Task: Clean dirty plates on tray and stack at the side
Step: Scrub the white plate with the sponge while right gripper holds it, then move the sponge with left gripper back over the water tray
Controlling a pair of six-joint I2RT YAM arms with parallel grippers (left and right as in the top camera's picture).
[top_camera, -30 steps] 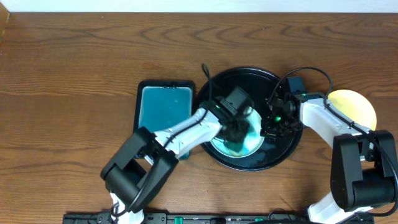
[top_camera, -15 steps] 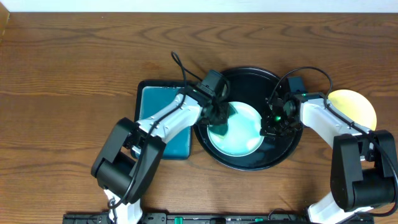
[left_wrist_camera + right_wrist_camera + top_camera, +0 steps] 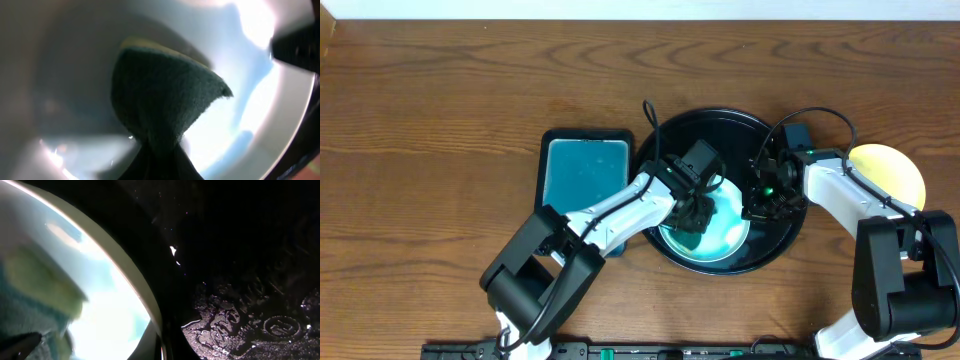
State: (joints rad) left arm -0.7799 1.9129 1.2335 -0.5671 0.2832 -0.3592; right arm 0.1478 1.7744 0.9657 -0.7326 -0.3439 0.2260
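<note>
My left gripper will next rise off the plate, swing over the rectangular black tray and come down onto the teal inside [image 3: 584, 177], because that holds the water where the sponge goes back.
A pale mint-blue plate [image 3: 730, 232] lies in the round black tray [image 3: 720, 116]. My left gripper [image 3: 695, 212] is shut on a dark green sponge [image 3: 165, 95] with a yellow back, and presses it onto the middle of the plate [image 3: 260, 100]. My right gripper [image 3: 758, 207] is shut on the plate's right rim [image 3: 150, 310], over the wet tray floor [image 3: 240, 255]. The sponge [image 3: 40, 280] shows as a blurred shape at the left of the right wrist view. A pale yellow plate [image 3: 892, 168] sits on the table to the right of the tray, partly behind my right arm.
A rectangular black tray with a teal inside [image 3: 582, 180] lies just left of the round tray, and my left arm crosses its lower right corner. Bare wooden table [image 3: 440, 120] spreads to the left and back.
My left gripper swept the sponge to the plate's left rim and has come back to its middle. The right gripper has stayed on the plate's right rim.
</note>
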